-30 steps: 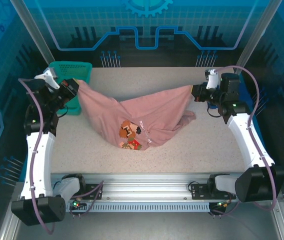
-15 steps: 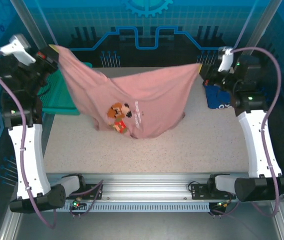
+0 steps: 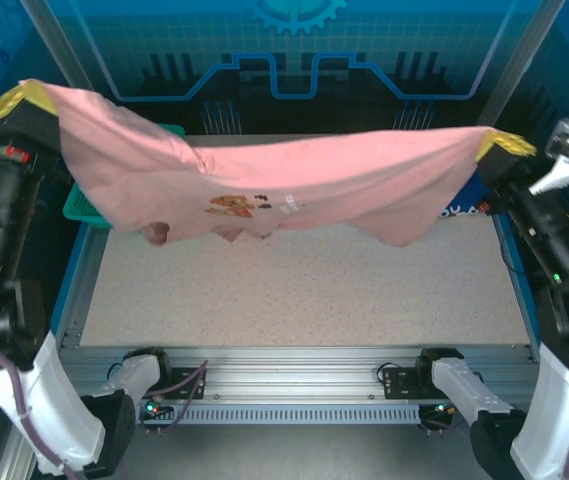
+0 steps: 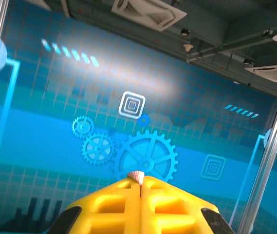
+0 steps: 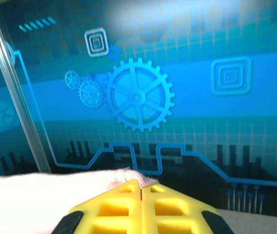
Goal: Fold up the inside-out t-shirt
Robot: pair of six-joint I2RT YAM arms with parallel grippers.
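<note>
The shirt still hangs in the air. My right gripper will next move outward and down toward the far part of the speckled tabletop and release the shirt's corner.
The dusty pink t-shirt [image 3: 294, 175] hangs stretched wide in the air above the table, its faint multicoloured print [image 3: 234, 205] facing the camera and its lower folds drooping at both sides. My left gripper [image 3: 16, 100] holds one top corner high at the far left. It is shut on the cloth, and a small tip of pink fabric [image 4: 137, 176] pokes out between the yellow fingers [image 4: 114, 200]. My right gripper [image 3: 499, 143] is shut on the opposite corner at the far right, where the shirt's hem [image 5: 114, 176] spreads left from its fingers [image 5: 162, 207].
A teal basket [image 3: 79, 203] sits at the table's back left, mostly behind the shirt. A dark blue shirt [image 3: 461, 208] peeks out at the back right edge. The speckled tabletop [image 3: 294, 290] lies below the hanging cloth.
Both arms rose and spread apart, lifting the shirt off the table and pulling it from a sagging bundle into a wide, nearly taut span.
</note>
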